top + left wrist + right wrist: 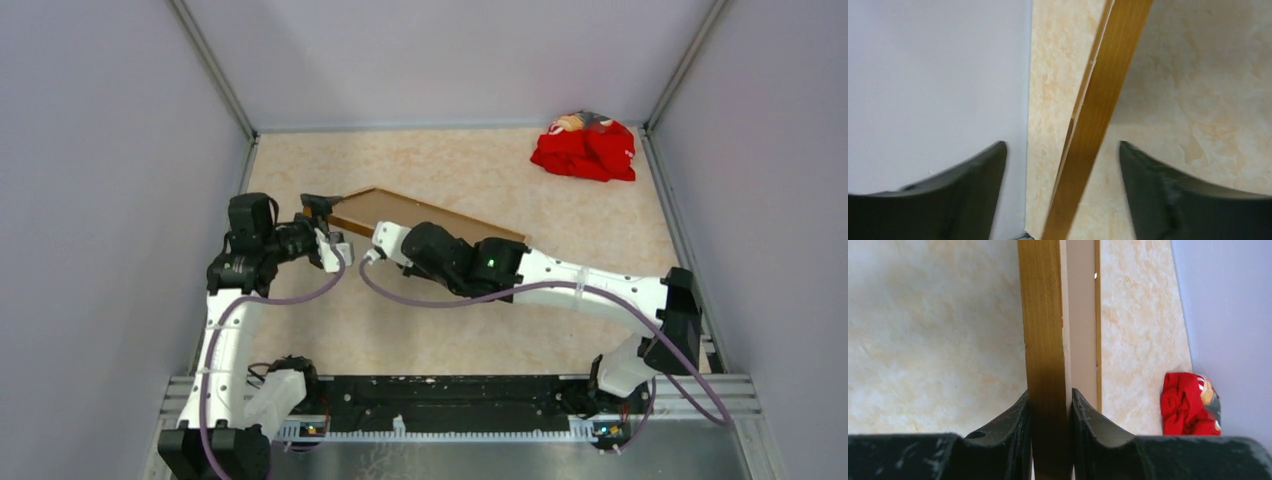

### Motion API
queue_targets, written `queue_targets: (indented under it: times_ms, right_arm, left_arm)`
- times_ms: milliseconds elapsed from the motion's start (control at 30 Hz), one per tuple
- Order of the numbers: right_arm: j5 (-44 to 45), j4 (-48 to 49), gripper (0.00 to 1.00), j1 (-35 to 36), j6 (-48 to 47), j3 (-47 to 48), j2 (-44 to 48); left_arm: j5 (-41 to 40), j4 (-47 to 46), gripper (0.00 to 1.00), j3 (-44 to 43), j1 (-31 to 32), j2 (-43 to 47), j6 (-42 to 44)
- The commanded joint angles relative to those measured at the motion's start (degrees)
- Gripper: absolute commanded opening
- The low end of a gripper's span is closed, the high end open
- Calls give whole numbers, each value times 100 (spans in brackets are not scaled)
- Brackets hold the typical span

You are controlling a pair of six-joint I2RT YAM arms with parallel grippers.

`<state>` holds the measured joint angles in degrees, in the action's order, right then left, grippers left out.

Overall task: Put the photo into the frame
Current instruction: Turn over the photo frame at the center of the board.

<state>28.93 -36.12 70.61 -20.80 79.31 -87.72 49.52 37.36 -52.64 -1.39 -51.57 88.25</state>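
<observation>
Open tabletop lies below and to the right in the top view. I should use my right gripper to turn the frame [420, 215] over, carry the frame's near bar down and let go.
The wooden frame [420, 215] stands tilted on the table, its near side raised. A plain brown panel fills it. My right gripper [374, 242] is shut on the frame's near rail [1045, 340], with a fingertip on each side of the wood [1049, 405]. A pale panel [1082, 315] shows inside the rail. My left gripper [325, 226] is open around the frame's left end. The rail [1098, 100] runs between its spread fingers [973, 190] without touching them. The photo's print does not show in any view.
A crumpled red cloth [585, 150] lies at the back right corner, and it also shows in the right wrist view [1188, 405]. Grey walls [923, 75] close the beige table on three sides. The left wall is close behind my left gripper.
</observation>
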Motion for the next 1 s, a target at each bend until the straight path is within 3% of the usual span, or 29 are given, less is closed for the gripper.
queue_targets:
  times_ms: [0, 233, 367, 467, 633, 967]
  right_arm:
    - [-284, -33, 0, -375, 653, 1564, -70]
    - [-1580, -1794, 0, -1066, 1717, 4283, -1175]
    - [-2655, -2226, 0, -1825, 2633, 4868, -1537]
    - [-3358, -1794, 0, -2442, 3210, 4079, -1240]
    - [-4036, -341, 0, -3420, 3969, 1769, -205]
    - [-4210, 2184, 0, -4411, 5059, -2352, 1192]
  left_arm:
    - [441, -486, 98, -670, -9, -134, -1242]
    - [405, -537, 99, -1681, -40, -582, -3392]
    - [380, -307, 99, -2396, -105, -1068, -4792]
    - [269, -76, 99, -2695, -125, -1385, -5629]
    - [-259, 115, 99, -2586, -138, -1611, -6403]
    - [-1639, 286, 99, -1915, -151, -2158, -6624]
